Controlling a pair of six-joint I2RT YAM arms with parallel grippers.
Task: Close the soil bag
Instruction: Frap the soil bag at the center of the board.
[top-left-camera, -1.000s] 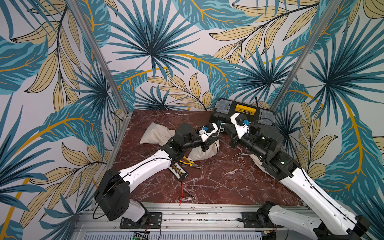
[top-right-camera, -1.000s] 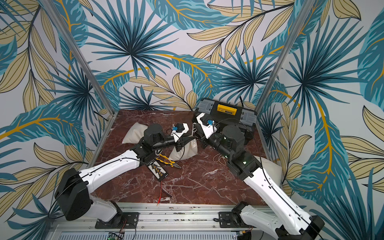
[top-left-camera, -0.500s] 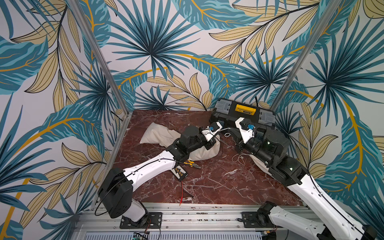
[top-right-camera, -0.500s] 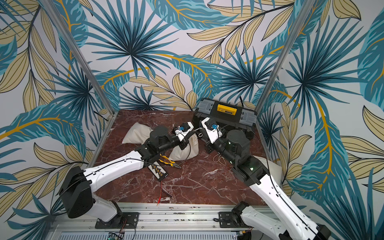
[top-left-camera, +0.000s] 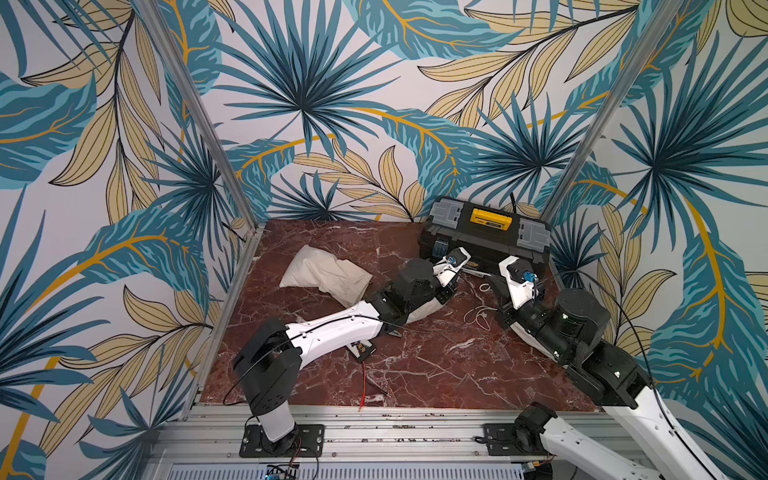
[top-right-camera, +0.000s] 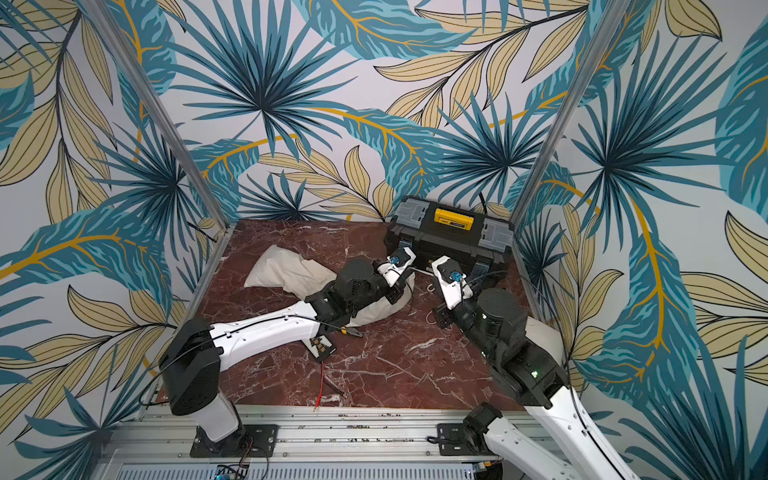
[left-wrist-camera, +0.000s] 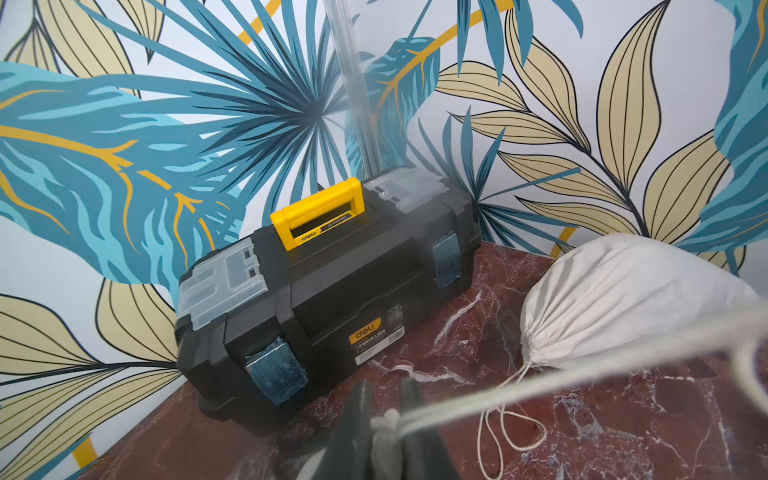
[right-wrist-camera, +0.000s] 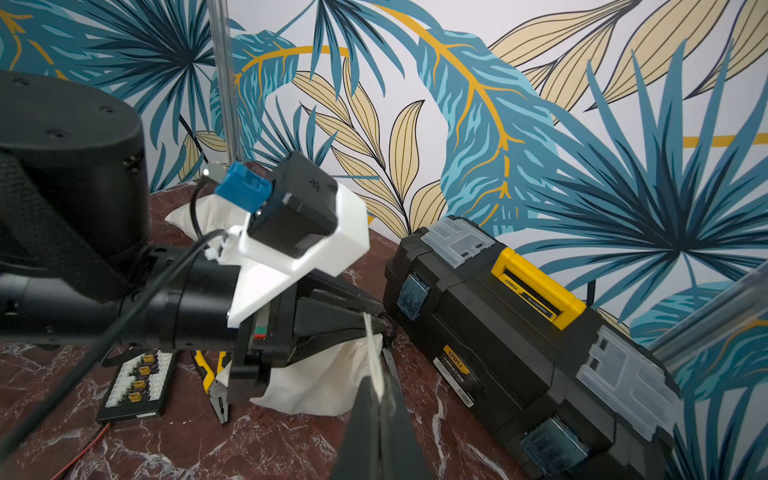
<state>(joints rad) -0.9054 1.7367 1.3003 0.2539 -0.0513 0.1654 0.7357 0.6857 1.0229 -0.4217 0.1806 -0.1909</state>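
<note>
The white drawstring runs tight to my right gripper, so next I will pull my left gripper away from it toward the flat cream bag (top-left-camera: 321, 272) and let go of the cloth.
The soil bag (top-left-camera: 428, 309) is a cream cloth sack lying on the marble floor, mostly hidden under my left arm in both top views (top-right-camera: 374, 316). In the right wrist view the soil bag (right-wrist-camera: 316, 386) hangs gathered from my left gripper (right-wrist-camera: 374, 322). My left gripper (left-wrist-camera: 386, 419) is shut on the bag's bunched mouth and cord knot. From there a white drawstring (left-wrist-camera: 540, 388) runs taut to my right gripper (right-wrist-camera: 376, 388), which is shut on the drawstring (right-wrist-camera: 372, 353). In a top view the left gripper (top-left-camera: 460, 270) and right gripper (top-left-camera: 494, 276) stand a short way apart in front of the toolbox.
A black toolbox (top-left-camera: 486, 237) with a yellow handle stands at the back right, close behind both grippers. A flat cream bag (top-left-camera: 324, 274) lies back left. A tied bag (left-wrist-camera: 623, 299) sits by the right wall, its cord (top-left-camera: 478, 316) looped on the floor. Pliers (right-wrist-camera: 216, 386), a connector board (top-left-camera: 361, 349) and a red wire (top-left-camera: 363, 382) lie nearer the front.
Both grippers have shifted right, the right one also toward the front, away from the toolbox. The right gripper has drawn away from the left, and the drawstring now runs stretched between them.
</note>
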